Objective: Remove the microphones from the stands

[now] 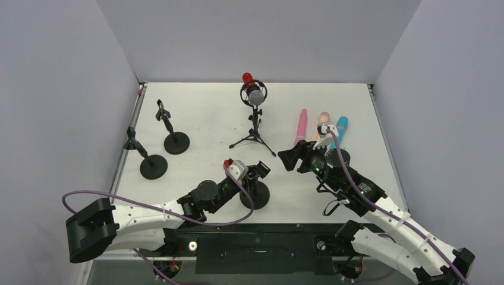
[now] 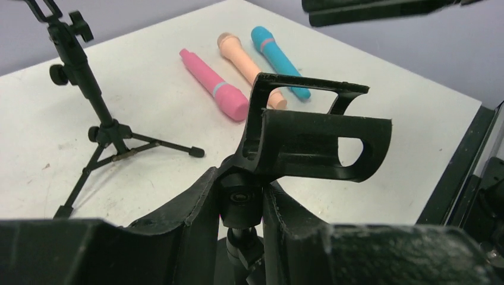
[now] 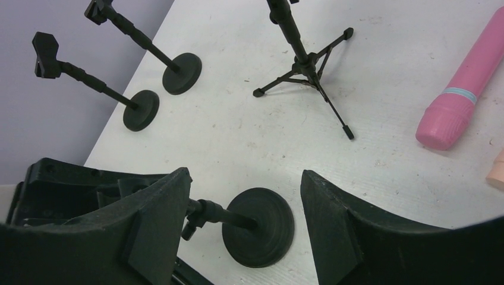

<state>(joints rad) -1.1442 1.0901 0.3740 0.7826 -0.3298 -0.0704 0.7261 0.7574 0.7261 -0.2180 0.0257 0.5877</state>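
Observation:
My left gripper carries its stand outward and to the left in the top view to bare tabletop beside the empty stands next, since its clip (image 2: 315, 142) is empty too.
A grey microphone with a red end (image 1: 254, 94) sits in the shock mount of a black tripod stand (image 1: 255, 132) at the back centre. My left gripper (image 1: 255, 175) is shut on the neck of a round-base stand (image 1: 255, 195). In the left wrist view my gripper (image 2: 241, 185) clamps the joint (image 2: 239, 205) just below the stand's clip (image 2: 315, 142), which is empty. My right gripper (image 1: 290, 158) is open and empty, hovering to the right of that stand. In the right wrist view my gripper (image 3: 245, 199) looks down on the stand's base (image 3: 260, 227).
Pink (image 1: 301, 126), peach (image 1: 323, 120) and blue (image 1: 341, 126) microphones lie on the table at the right, just beyond the right gripper. Two empty round-base stands (image 1: 176, 141) (image 1: 153, 165) stand at the left. Grey walls enclose the white table.

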